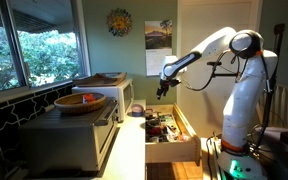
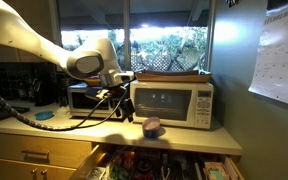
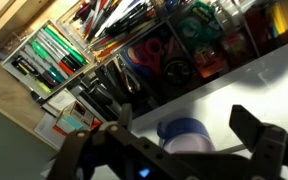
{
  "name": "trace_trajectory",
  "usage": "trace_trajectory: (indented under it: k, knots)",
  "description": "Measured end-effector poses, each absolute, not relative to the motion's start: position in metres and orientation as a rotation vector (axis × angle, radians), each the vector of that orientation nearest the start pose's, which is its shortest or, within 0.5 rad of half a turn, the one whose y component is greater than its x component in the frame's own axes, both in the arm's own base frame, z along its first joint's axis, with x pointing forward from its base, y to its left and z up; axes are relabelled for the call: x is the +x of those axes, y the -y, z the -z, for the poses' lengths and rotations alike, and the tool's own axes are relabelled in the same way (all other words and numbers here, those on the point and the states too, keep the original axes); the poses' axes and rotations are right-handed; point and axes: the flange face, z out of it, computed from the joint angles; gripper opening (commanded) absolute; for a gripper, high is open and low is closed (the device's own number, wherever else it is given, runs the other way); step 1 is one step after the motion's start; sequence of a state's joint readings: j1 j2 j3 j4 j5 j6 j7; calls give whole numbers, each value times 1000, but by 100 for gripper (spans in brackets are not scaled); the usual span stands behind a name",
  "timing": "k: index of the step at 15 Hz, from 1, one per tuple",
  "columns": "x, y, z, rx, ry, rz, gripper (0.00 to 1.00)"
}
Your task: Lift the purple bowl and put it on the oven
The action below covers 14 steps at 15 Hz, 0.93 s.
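My open gripper will next reach outward and down to straddle the rim of the purple bowl point(image 2: 154, 127) point(image 3: 169, 143) and close, because that rim is below and outward of it.
The purple bowl point(image 2: 154, 127) sits on the white counter in front of the white microwave. It also shows in an exterior view point(image 1: 136, 110) and in the wrist view point(image 3: 184, 135). My gripper point(image 2: 124, 108) hangs open above the counter, up and to the side of the bowl, not touching it. It also shows in an exterior view point(image 1: 162, 90). In the wrist view the bowl lies below, between the two spread fingers point(image 3: 184, 118). The grey metal oven point(image 1: 69, 140) stands on the counter beside the microwave and also shows in an exterior view point(image 2: 84, 98).
A brown wooden bowl point(image 1: 81, 101) with orange contents sits on the oven's top. The white microwave point(image 2: 171, 103) stands behind the purple bowl. An open drawer point(image 3: 134, 60) full of tools lies below the counter edge. A window runs along the back.
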State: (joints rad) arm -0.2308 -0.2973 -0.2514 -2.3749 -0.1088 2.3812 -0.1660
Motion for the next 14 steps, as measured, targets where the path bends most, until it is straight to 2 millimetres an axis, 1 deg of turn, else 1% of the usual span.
trace_trajectory:
  k: [3,7,10,12,13,14]
  knots:
    - [456,242,-446,-3225,-433,500,100]
    - [497,253,-423,-3246,-473,520,100]
    - [520,259,-414,-3244,-492,525,100]
    - [533,260,-411,-3225,-511,540,99]
    - [539,259,-409,-3210,-522,552,95]
    - [545,258,-408,-3194,-532,563,93]
